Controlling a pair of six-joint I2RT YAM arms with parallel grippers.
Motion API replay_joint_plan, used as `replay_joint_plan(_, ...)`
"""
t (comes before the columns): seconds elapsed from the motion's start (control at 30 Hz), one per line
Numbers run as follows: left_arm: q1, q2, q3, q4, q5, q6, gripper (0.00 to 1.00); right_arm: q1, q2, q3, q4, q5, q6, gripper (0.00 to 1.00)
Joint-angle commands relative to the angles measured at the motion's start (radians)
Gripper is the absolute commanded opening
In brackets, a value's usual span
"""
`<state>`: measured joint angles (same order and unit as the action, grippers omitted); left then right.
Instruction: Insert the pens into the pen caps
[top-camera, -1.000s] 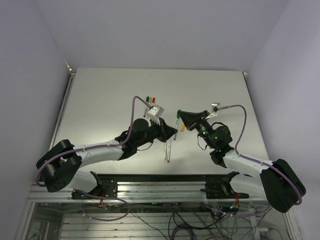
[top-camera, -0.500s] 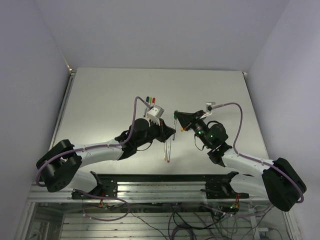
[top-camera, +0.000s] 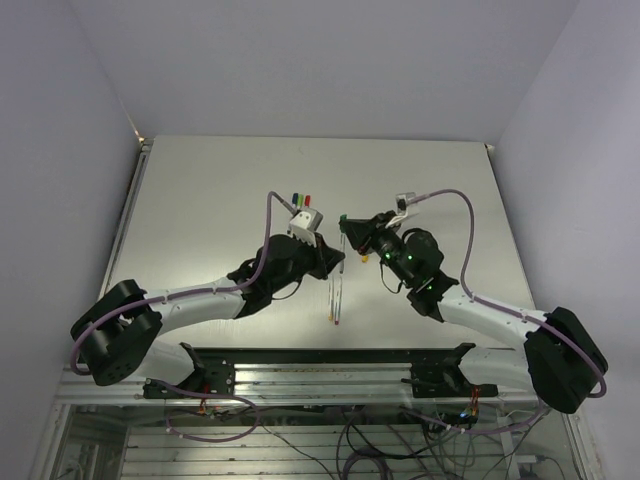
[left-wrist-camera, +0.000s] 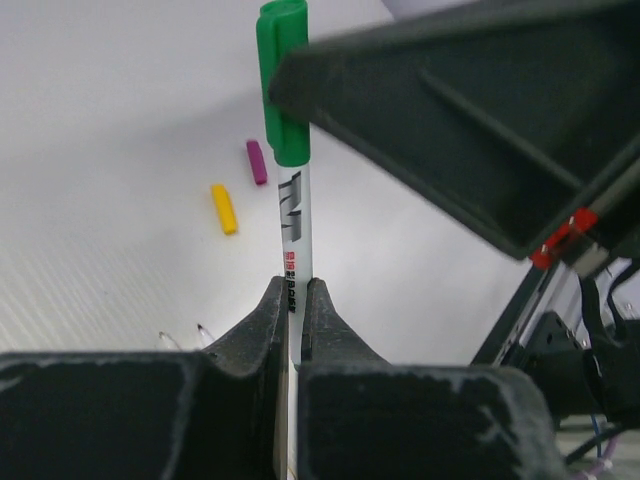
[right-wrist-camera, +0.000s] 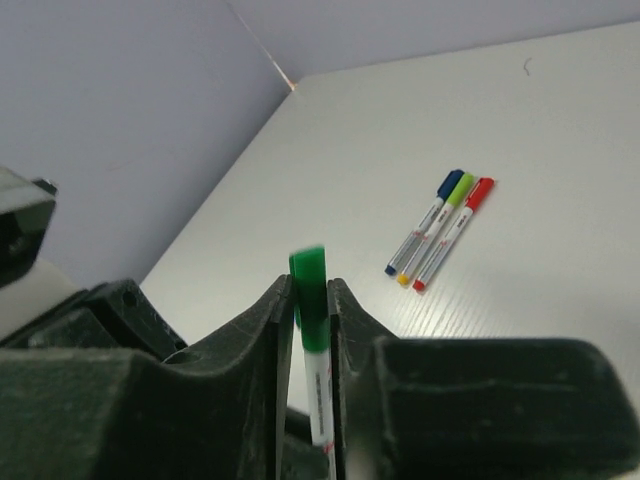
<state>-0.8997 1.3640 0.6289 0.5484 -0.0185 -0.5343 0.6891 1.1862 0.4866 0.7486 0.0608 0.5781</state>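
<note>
My left gripper moves this pen outward next, lowers it beside the red-capped pen (top-camera: 318, 204) and releases it, since the green cap already sits on this pen.
My left gripper (left-wrist-camera: 294, 292) is shut on the white barrel of a pen (left-wrist-camera: 293, 215) and holds it above the table. A green cap (left-wrist-camera: 281, 80) sits on that pen's far end. My right gripper (right-wrist-camera: 311, 287) is shut on this green cap (right-wrist-camera: 309, 262), with the pen's barrel (right-wrist-camera: 319, 400) running down between its fingers. In the top view the two grippers meet tip to tip, left gripper (top-camera: 336, 258) and right gripper (top-camera: 349, 228). A purple cap (left-wrist-camera: 257, 161) and a yellow cap (left-wrist-camera: 224, 208) lie loose on the table.
Three capped pens (right-wrist-camera: 440, 230) with blue, light green and red caps lie side by side; they also show at the far middle of the table (top-camera: 300, 198). Two uncapped pens (top-camera: 335, 295) lie below the grippers. A wall edge (right-wrist-camera: 270, 60) borders the table.
</note>
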Motion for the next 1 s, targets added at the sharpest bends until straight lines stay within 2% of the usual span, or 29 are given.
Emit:
replay_joint_plan(0.0, 0.02, -0.035, 0.045, 0.114, -0.094, 0.014, 0.07, 0.026, -0.035, 0.059, -0.206, 0.014, -0.07, 0.22)
replay_joint_plan(0.13, 0.019, -0.019, 0.032, 0.029, -0.12, 0.019, 0.07, 0.026, -0.133, 0.107, -0.253, 0.099, -0.087, 0.28)
replay_joint_plan(0.33, 0.027, 0.023, 0.113, -0.154, -0.192, 0.054, 0.07, 0.026, -0.317, 0.08, -0.346, 0.234, -0.079, 0.37)
replay_joint_plan(0.43, 0.048, 0.073, 0.172, -0.221, -0.221, 0.07, 0.07, 0.026, -0.368, 0.103, -0.535, 0.381, -0.008, 0.39)
replay_joint_plan(0.5, 0.076, 0.124, 0.231, -0.288, -0.237, 0.08, 0.07, 0.025, -0.368, 0.137, -0.674, 0.476, 0.049, 0.4)
replay_joint_plan(0.6, 0.128, 0.206, 0.326, -0.383, -0.242, 0.111, 0.07, 0.023, -0.35, 0.166, -0.795, 0.527, 0.08, 0.41)
replay_joint_plan(0.77, 0.167, 0.36, 0.505, -0.555, -0.284, 0.158, 0.07, 0.022, -0.328, 0.164, -0.845, 0.518, 0.113, 0.42)
replay_joint_plan(0.97, 0.189, 0.516, 0.65, -0.624, -0.27, 0.187, 0.07, -0.003, -0.257, 0.188, -0.907, 0.519, 0.143, 0.42)
